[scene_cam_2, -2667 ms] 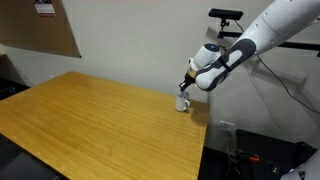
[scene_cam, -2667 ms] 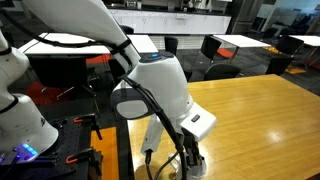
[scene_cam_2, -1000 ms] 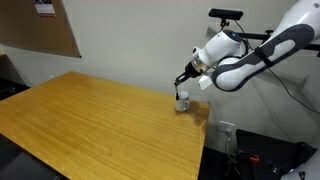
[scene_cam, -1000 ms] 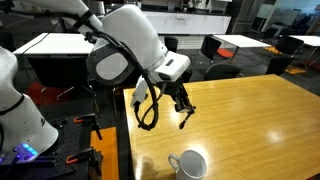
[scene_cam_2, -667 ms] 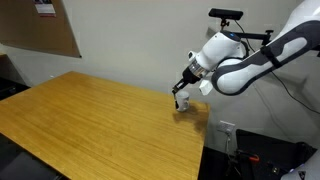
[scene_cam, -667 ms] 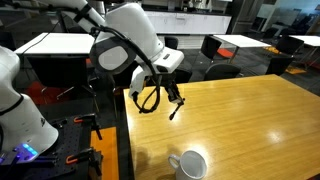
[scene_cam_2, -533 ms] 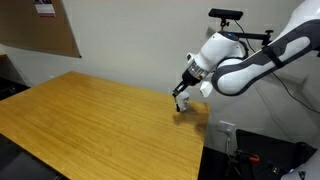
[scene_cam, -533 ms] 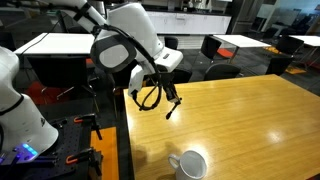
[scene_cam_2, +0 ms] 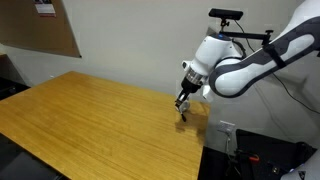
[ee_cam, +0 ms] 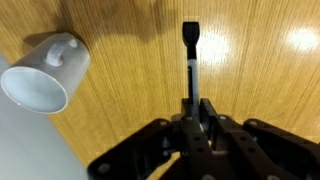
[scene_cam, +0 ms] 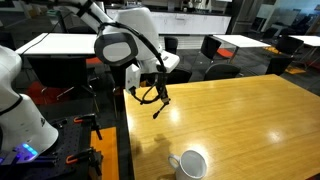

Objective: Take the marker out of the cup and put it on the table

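The marker already hangs clear of the white cup, so the robot's gripper next needs to turn and go down slightly over the bare wood (scene_cam: 157,132) (ee_cam: 191,72) beside the cup to release the marker.
My gripper (scene_cam: 160,96) is shut on the marker (scene_cam: 158,110), a thin dark stick hanging tilted from the jaws above the honey-yellow table (scene_cam: 245,110). In the wrist view the marker (ee_cam: 191,55) sticks out from between the jaws (ee_cam: 196,108) over the bare wood. The white cup (scene_cam: 188,165) stands near the table's front edge, apart from the gripper, with nothing showing in its greyish inside. In the wrist view the cup (ee_cam: 44,75) is at the upper left, handle towards the marker. In an exterior view the gripper (scene_cam_2: 185,97) holds the marker (scene_cam_2: 182,108) near the table's far corner, hiding the cup.
White-topped tables (scene_cam: 240,41) with black chairs stand behind the wooden table. The table edge (scene_cam: 126,120) lies close beside the gripper, with a dark floor and equipment (scene_cam: 70,150) below. A board (scene_cam_2: 40,25) hangs on the wall.
The gripper has carried the marker farther from the cup, sideways along the table edge, and a little lower. The cup has not moved.
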You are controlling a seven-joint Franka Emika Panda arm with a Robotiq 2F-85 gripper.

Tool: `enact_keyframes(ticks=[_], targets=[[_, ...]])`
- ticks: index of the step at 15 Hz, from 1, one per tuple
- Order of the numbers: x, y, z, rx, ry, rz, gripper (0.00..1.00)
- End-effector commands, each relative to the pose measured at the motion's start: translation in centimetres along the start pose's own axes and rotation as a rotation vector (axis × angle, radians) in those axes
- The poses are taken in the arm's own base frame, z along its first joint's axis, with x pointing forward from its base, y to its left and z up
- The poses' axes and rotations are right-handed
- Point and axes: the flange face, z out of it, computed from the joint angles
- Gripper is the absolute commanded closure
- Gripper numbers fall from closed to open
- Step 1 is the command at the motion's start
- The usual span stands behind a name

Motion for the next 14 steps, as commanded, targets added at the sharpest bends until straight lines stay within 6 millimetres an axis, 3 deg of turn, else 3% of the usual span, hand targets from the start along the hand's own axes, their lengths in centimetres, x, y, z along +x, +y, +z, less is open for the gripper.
enact_keyframes(ticks=[1,14], targets=[[0.7,-0.3,0.6,0.009,-0.075,-0.039,0.97],[1.2,-1.5,3.7,-0.006,-0.284,-0.085,0.97]])
